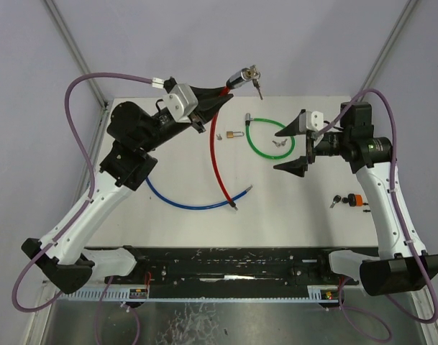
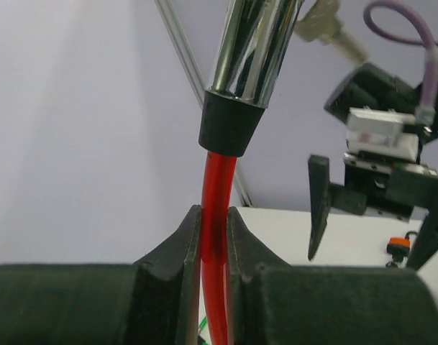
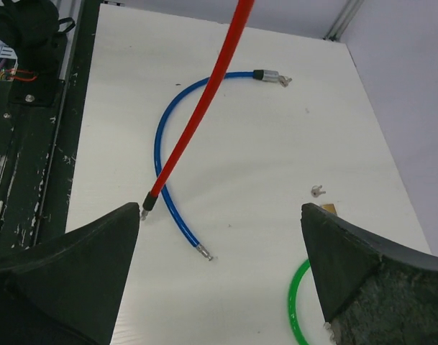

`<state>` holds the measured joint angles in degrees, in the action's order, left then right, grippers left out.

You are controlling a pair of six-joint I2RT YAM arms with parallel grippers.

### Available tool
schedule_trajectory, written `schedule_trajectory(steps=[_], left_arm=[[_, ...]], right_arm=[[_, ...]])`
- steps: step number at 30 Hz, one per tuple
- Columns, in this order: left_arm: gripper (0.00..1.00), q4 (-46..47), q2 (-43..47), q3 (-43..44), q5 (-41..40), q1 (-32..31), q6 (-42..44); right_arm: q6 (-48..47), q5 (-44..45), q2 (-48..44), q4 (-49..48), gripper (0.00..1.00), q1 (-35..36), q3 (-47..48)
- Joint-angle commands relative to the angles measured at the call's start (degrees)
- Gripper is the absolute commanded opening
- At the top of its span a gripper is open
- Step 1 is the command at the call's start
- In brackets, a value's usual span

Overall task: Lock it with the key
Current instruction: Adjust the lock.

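Observation:
My right gripper is to turn next and move back and down to the red cable by its loose pin end (image 1: 229,199) (image 3: 157,189), because that is below and, in the top view, to the left.
My left gripper (image 1: 220,94) is shut on a red cable lock (image 1: 218,154), just below its chrome lock barrel (image 1: 242,75), and holds that end up past the table's far edge. A key (image 1: 257,80) hangs in the barrel. In the left wrist view the red cable (image 2: 217,187) runs between my fingers up into the barrel (image 2: 251,43), with the key (image 2: 326,29) at the top. The cable's free pin end (image 1: 233,205) rests on the table and also shows in the right wrist view (image 3: 148,204). My right gripper (image 1: 295,147) is open and empty above the table's right part.
A blue cable lock (image 1: 193,203) lies at front left and a green cable lock (image 1: 270,139) with small keys (image 1: 279,143) at mid right. A small brass padlock (image 1: 235,134) lies in the middle. An orange and black item (image 1: 352,200) lies near the right edge.

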<state>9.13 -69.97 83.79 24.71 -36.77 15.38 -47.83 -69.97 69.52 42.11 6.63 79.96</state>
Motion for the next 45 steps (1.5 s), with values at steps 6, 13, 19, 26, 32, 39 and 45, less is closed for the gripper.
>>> schedule_trajectory(steps=[6,13,19,26,32,39,45], left_arm=[[0.00,2.03,-5.19,9.83,2.83,3.79,-11.79],[0.00,-0.14,-10.15,16.39,11.78,9.34,-20.01],[0.00,0.80,-12.21,17.11,22.70,13.85,-27.31],[0.00,3.13,-15.44,18.42,29.67,14.36,-32.95],[0.00,5.60,-17.39,18.48,33.10,14.36,-36.52],[0.00,7.20,-18.11,17.88,34.66,14.36,-38.55],[0.00,10.34,-18.41,17.08,36.48,14.34,-41.28]], right_arm=[[-32.31,-3.26,-1.32,11.73,1.00,5.77,-1.27],[-41.90,6.55,3.92,15.60,0.93,19.37,5.66],[-51.26,16.64,3.26,15.90,0.90,24.98,3.21],[-60.06,26.63,5.69,16.63,0.89,34.13,1.40],[-60.19,40.89,9.49,8.34,0.87,43.65,-2.98],[-60.72,57.67,13.42,-5.08,0.84,51.03,-11.41],[-62.44,63.84,15.77,-14.27,0.80,53.39,-17.29]])
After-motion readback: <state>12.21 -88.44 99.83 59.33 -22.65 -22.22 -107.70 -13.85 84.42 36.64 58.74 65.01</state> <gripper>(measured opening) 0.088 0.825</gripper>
